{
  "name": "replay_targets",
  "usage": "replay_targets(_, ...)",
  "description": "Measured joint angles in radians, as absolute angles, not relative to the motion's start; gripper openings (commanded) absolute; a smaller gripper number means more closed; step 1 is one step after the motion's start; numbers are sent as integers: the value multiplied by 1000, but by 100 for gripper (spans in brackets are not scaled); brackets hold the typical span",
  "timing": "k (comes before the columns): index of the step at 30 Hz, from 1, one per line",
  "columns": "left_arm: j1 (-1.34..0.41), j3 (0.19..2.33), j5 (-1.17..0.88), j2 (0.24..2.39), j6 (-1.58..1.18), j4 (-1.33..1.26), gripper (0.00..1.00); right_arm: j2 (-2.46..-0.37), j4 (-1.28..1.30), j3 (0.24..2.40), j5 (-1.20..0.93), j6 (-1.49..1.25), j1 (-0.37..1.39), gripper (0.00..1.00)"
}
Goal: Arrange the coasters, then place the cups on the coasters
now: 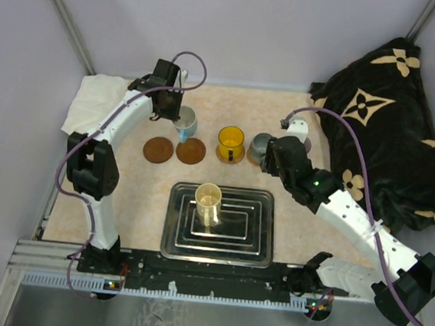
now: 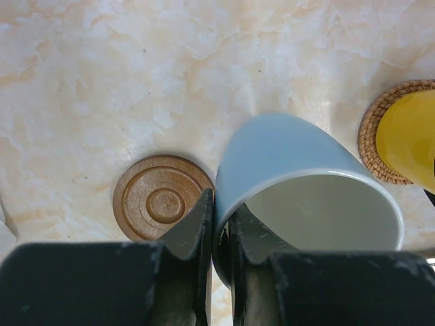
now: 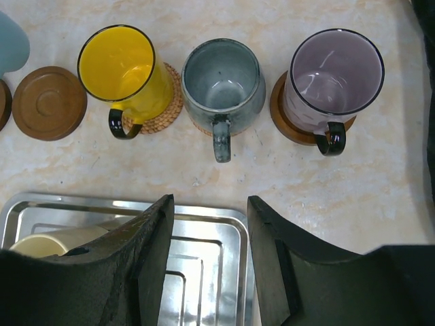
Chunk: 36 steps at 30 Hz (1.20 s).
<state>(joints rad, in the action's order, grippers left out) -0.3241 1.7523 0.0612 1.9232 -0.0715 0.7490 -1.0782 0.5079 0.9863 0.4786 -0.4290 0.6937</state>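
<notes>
The brown coaster nearer the yellow cup point(image 1: 191, 152) is bare, so my left gripper will next move back and down and release the light blue cup there.
My left gripper point(image 2: 222, 221) is shut on the rim of the light blue cup point(image 2: 285, 159), one finger outside the wall and one inside. The cup point(image 1: 185, 121) hangs tilted in the air just behind two bare brown coasters point(image 1: 158, 149) point(image 1: 191, 150). The yellow cup point(image 3: 122, 64) stands on a woven coaster point(image 3: 171, 102), the grey cup point(image 3: 223, 81) beside it, and the purple cup point(image 3: 333, 75) on a dark coaster point(image 3: 282, 115). The cream cup point(image 1: 208, 201) lies in the steel tray point(image 1: 252, 247). My right gripper point(image 3: 207, 227) hangs open and empty over the tray's far right corner.
A black blanket with tan flowers point(image 1: 392, 110) fills the back right. A white cloth point(image 1: 92, 101) lies at the back left. Purple walls close off the back and sides. The arms' bases and a black rail point(image 1: 214, 282) run along the near edge.
</notes>
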Motion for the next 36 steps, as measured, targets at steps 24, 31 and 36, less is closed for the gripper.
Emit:
replay_targets(24, -324, 1917, -41, 2057, -96, 1003, 11, -1093, 489, 934, 457, -447, 694, 49)
replay_targets(31, -326, 1922, -40, 2070, -115, 1023, 11, -1079, 477, 921, 450, -447, 694, 49)
replay_targets(36, -332, 1922, -35, 2094, -127, 1032, 11, -1070, 467, 915, 448, -447, 694, 49)
